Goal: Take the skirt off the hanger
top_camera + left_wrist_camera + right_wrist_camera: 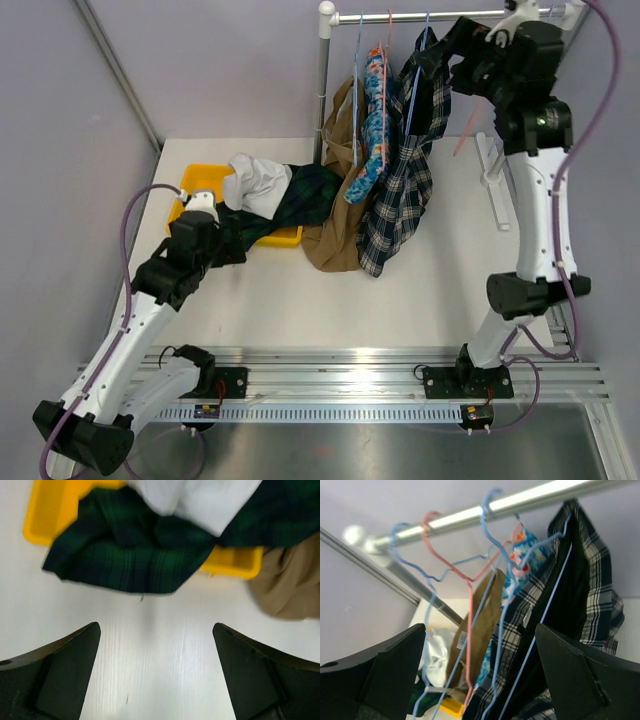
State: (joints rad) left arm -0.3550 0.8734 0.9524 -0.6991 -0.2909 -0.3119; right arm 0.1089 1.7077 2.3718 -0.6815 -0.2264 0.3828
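Observation:
I need to lower my right gripper's fingers to the left in the top view next, around the checked skirt's blue hanger wire (412, 100) (501, 630), which hangs below on that side.
The tan skirt (340, 190) hangs from the rail on a light-blue hanger (356, 90), and its lower part is heaped on the table. In the right wrist view the skirt (485, 620) shows behind several blue and pink hanger wires. My right gripper (428, 55) is up at the rail beside the checked shirt; it (480, 630) is open, its jaws wide with nothing between them. My left gripper (238, 245) is low by the yellow bin; it (155, 627) is open over bare table. A corner of the skirt (290, 585) lies to its right.
A yellow bin (200, 182) holds a dark green tartan garment (130, 555) and a white cloth (200, 500). A blue floral garment (375, 130) and a black-and-white checked shirt (405, 190) hang on the rail (520, 502). The rail's post (322, 90) stands to the left of the skirt.

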